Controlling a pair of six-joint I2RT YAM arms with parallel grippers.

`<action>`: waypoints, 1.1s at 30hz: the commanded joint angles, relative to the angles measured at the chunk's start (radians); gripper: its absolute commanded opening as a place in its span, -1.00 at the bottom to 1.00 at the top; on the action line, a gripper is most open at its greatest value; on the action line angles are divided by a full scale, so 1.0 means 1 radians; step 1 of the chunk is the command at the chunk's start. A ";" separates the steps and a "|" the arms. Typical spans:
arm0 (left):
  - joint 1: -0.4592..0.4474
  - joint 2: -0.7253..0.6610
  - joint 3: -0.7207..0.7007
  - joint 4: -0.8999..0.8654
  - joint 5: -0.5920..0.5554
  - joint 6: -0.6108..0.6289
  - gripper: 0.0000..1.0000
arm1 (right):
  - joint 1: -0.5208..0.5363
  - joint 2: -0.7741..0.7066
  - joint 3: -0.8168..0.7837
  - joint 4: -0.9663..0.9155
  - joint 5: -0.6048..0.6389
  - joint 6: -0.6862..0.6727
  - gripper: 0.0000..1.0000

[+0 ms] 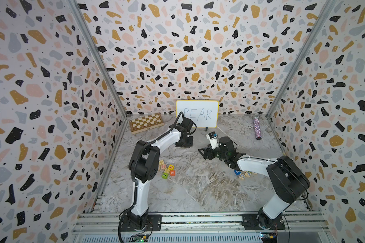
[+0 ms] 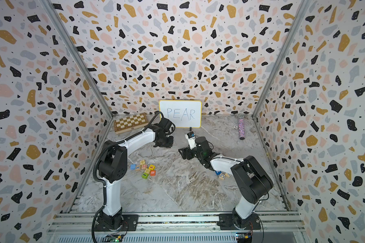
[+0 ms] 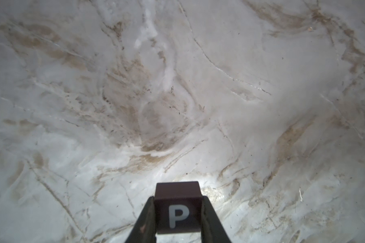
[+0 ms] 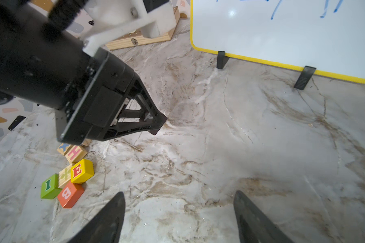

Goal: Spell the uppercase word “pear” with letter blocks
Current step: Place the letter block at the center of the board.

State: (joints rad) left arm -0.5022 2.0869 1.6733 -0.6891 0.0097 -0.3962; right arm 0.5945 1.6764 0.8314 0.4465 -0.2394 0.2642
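Observation:
The dark block in my left gripper should next go down onto marble in front of the whiteboard point(image 2: 171, 148) point(image 3: 177, 152) and be released, since that marble is below and is empty of other blocks.
In the left wrist view my left gripper point(image 3: 178, 198) is shut on a dark block with a white P point(image 3: 178, 212), held low over the marble table in front of the whiteboard. Both top views show that gripper point(image 1: 184, 144) point(image 2: 163, 144) pointing down. The right wrist view sees it from the side point(image 4: 154, 122). A yellow block with a red E point(image 4: 81, 171) point(image 1: 171, 167) lies in the left cluster of letter blocks. My right gripper point(image 4: 179, 202) point(image 1: 202, 152) is open and empty, hovering to the right of the left gripper.
An orange B block point(image 4: 70, 194), a green I block point(image 4: 50, 186) and wooden blocks point(image 4: 75, 153) crowd the E. More blocks point(image 1: 242, 174) lie under the right arm. At the back stand a whiteboard reading PEAR point(image 1: 197, 113), a chessboard box point(image 1: 146, 122) and a glitter tube point(image 1: 257, 128).

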 commanded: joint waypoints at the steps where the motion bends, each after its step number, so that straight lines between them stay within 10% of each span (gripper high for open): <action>1: -0.009 0.043 0.068 -0.031 -0.003 -0.025 -0.93 | -0.004 0.015 -0.011 0.009 0.035 0.024 0.62; 33: -0.011 0.215 0.182 -0.086 -0.026 -0.071 -0.72 | -0.020 0.065 -0.017 0.020 0.025 0.021 0.63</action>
State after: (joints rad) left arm -0.5137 2.2780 1.8336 -0.7544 -0.0093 -0.4572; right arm 0.5770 1.7420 0.8124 0.4580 -0.2028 0.2802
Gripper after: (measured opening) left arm 0.282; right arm 0.815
